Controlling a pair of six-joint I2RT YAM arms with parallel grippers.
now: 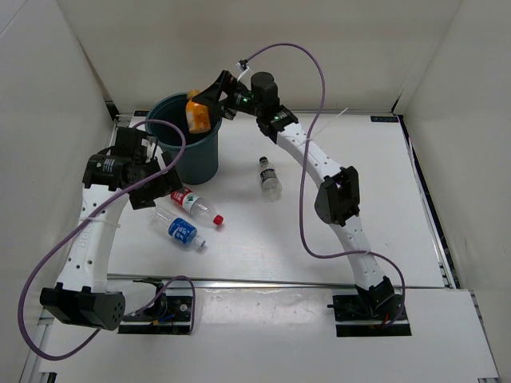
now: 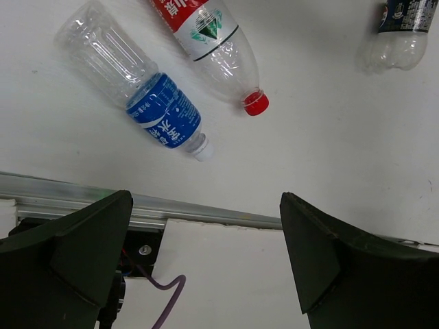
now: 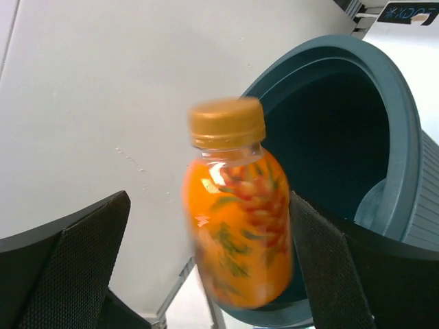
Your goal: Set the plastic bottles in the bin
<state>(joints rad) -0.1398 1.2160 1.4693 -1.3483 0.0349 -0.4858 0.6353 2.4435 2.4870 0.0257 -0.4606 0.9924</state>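
The small dark-capped bottle's label (image 1: 268, 173) lies below the right gripper and to its right in the top view, so the gripper will move back and down onto it next.
The short orange bottle (image 1: 197, 116) is dropping into the teal-blue bin (image 1: 200, 159). My right gripper (image 1: 211, 100) is right above it. In the right wrist view the orange bottle (image 3: 236, 226) is blurred between the spread fingers of my right gripper (image 3: 209, 199); the left finger stands clear of it. My left gripper (image 1: 153, 188) is open and empty, above the table left of the bin. The red-label bottle (image 1: 194, 204), the blue-label bottle (image 1: 180, 229) and the small dark-capped bottle (image 1: 270, 177) lie on the table. The left wrist view also shows the blue-label bottle (image 2: 147, 103) and the red-label bottle (image 2: 212, 41).
White walls close in the table on the left, back and right. A metal rail (image 1: 279, 283) runs along the table's near edge. Purple cables (image 1: 307, 159) loop over both arms.
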